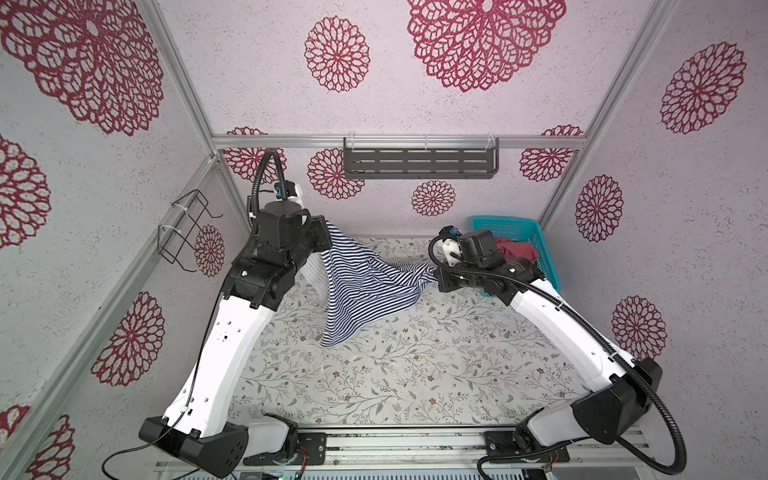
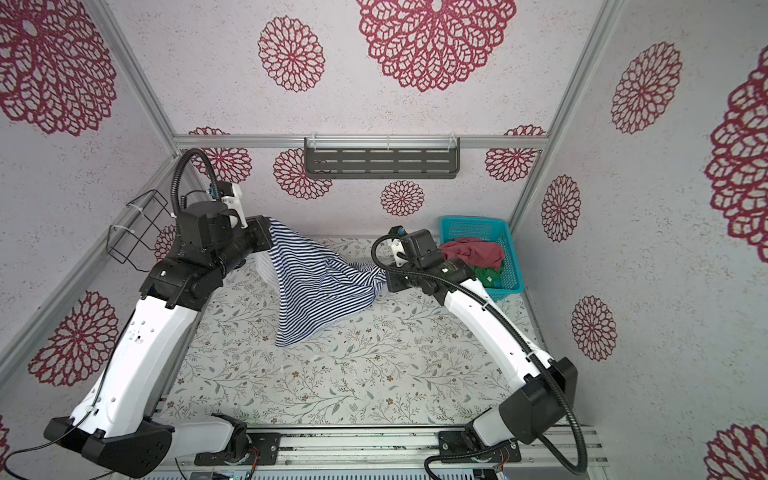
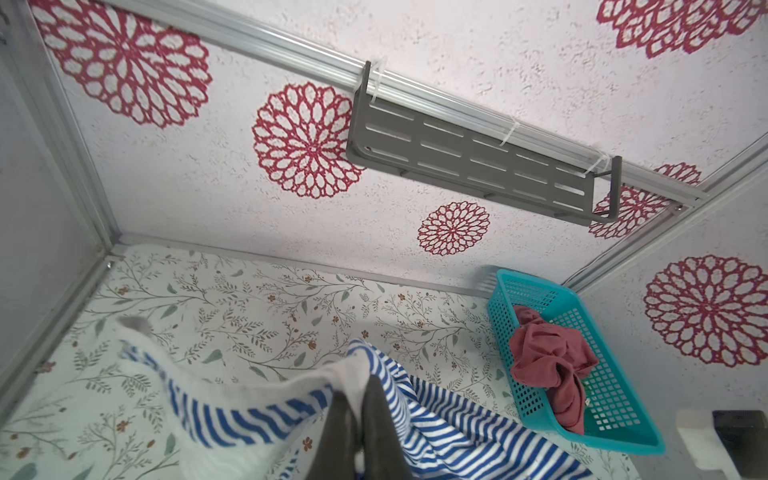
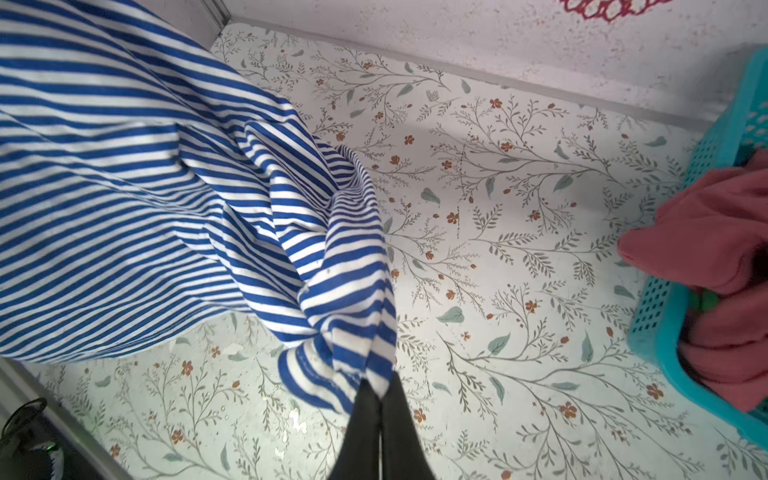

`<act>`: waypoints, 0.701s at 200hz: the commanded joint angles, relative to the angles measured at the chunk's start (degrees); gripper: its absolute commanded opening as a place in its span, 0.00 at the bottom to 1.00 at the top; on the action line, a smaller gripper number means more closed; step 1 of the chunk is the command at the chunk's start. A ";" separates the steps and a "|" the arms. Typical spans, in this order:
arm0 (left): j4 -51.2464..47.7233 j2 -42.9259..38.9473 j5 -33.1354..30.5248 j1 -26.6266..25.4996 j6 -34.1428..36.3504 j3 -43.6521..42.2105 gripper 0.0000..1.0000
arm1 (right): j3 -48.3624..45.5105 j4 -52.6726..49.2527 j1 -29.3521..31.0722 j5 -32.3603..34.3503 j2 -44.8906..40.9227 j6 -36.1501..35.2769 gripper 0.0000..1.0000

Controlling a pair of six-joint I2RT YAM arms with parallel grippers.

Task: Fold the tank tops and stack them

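My left gripper tilts downward and sinks partway toward the floral table beneath it next and releases the white-trimmed edge, since the tank top still hangs above the tabletop there.
The navy-and-white striped tank top (image 1: 357, 282) (image 2: 316, 282) hangs stretched between my two grippers, its lower corner clear above the floral table. My left gripper (image 1: 328, 232) (image 3: 359, 384) is shut on a white-trimmed edge of it, raised high near the back left. My right gripper (image 1: 436, 276) (image 4: 379, 388) is shut on a bunched striped edge (image 4: 357, 332), lower and close to the basket. The dusty red-pink top (image 2: 473, 251) (image 3: 548, 357) lies crumpled in the teal basket (image 2: 457, 226). The green top (image 2: 488, 276) peeks out beneath it.
The teal mesh basket (image 1: 536, 232) sits in the back right corner, right behind my right wrist. A grey slotted shelf (image 1: 419, 162) hangs on the back wall and a black wire rack (image 1: 183, 232) on the left wall. The floral table (image 1: 395, 374) extends toward the front.
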 commanded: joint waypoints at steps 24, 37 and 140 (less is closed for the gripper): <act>-1.01 15.27 11.55 7.91 5.45 -2.38 0.00 | -11.44 5.22 -1.25 -4.63 -0.56 4.91 0.00; 1.08 21.84 13.00 8.74 6.25 -3.13 0.00 | -15.69 10.94 -1.25 -5.98 0.93 8.00 0.00; 3.75 1.49 5.25 0.27 -13.60 -39.36 0.88 | -24.11 20.90 -1.42 -0.98 6.07 11.96 0.00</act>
